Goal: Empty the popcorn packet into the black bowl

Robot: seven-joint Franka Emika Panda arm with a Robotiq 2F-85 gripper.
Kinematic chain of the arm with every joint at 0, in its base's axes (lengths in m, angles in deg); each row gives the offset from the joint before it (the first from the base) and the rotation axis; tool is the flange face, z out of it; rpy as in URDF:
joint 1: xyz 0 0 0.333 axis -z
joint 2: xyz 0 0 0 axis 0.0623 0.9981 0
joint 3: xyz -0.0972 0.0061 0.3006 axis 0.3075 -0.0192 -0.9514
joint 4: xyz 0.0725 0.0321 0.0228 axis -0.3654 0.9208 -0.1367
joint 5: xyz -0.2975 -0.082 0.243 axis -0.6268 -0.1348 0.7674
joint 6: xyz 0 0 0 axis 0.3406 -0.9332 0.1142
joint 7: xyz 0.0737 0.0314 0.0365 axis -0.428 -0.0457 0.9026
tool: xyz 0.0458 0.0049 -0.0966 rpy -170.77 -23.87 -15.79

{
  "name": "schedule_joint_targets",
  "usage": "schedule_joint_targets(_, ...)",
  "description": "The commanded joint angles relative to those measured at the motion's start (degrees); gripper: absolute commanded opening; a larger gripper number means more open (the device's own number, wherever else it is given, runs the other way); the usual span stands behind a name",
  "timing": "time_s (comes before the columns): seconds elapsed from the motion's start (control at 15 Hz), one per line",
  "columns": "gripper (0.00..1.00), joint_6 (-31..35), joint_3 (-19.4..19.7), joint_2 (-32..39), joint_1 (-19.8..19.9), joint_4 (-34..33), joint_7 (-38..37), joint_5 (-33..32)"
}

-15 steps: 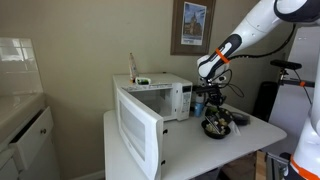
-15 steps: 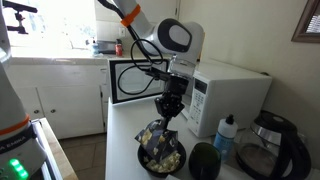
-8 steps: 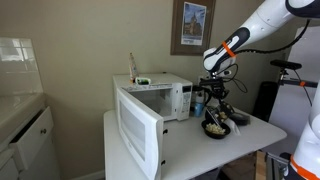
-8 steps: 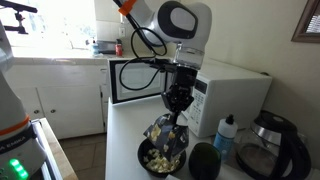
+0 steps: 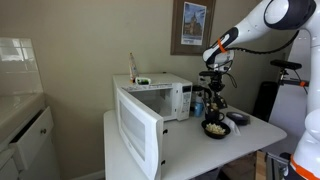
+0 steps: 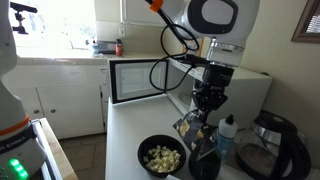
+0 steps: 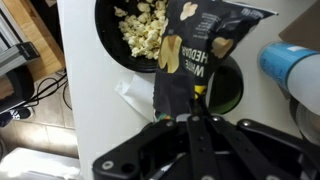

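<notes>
My gripper moves past the cup to a spot above the counter between cup and jug, rightward in the wrist view, next, as the bowl (image 6: pixel 161 158) holds popcorn.
The black bowl (image 6: pixel 161 158) sits on the white counter and holds pale popcorn; it also shows in the wrist view (image 7: pixel 135 35) and small in an exterior view (image 5: pixel 214 128). My gripper (image 6: pixel 207 106) is shut on the popcorn packet (image 6: pixel 194 128), a limp dark bag with yellowish patches that hangs below the fingers, to the right of the bowl and above its level. In the wrist view the gripper (image 7: pixel 187 118) pinches the packet's end, and the packet (image 7: pixel 200 45) hangs beside the bowl, over a dark round cup (image 7: pixel 226 88).
A white microwave (image 6: pixel 215 85) with its door open (image 5: pixel 140 130) stands on the counter. A blue-labelled bottle (image 6: pixel 227 133), a dark round cup (image 6: pixel 204 160) and a tall dark jug (image 6: pixel 272 145) stand close to the right of the bowl. A white scrap (image 7: pixel 133 95) lies by the bowl.
My gripper has risen and moved right with the packet, from over the bowl to beside it. The popcorn now lies uncovered in the bowl.
</notes>
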Motion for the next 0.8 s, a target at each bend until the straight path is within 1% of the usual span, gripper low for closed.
schedule_joint_targets(0.0,0.0,-4.5,0.6,11.4,2.1,-13.2,-2.6,5.7)
schedule_joint_targets(0.13,0.0,-5.9,1.1,15.9,3.8,-18.5,-4.0,6.8)
schedule_joint_targets(0.4,0.0,-11.6,0.7,24.5,9.2,-29.0,-2.5,10.2)
schedule_joint_targets(0.53,0.0,-14.2,0.9,27.8,12.2,-33.8,-2.4,11.7)
schedule_joint_targets(0.73,0.0,-14.8,0.4,31.0,16.6,-39.3,-3.8,14.6)
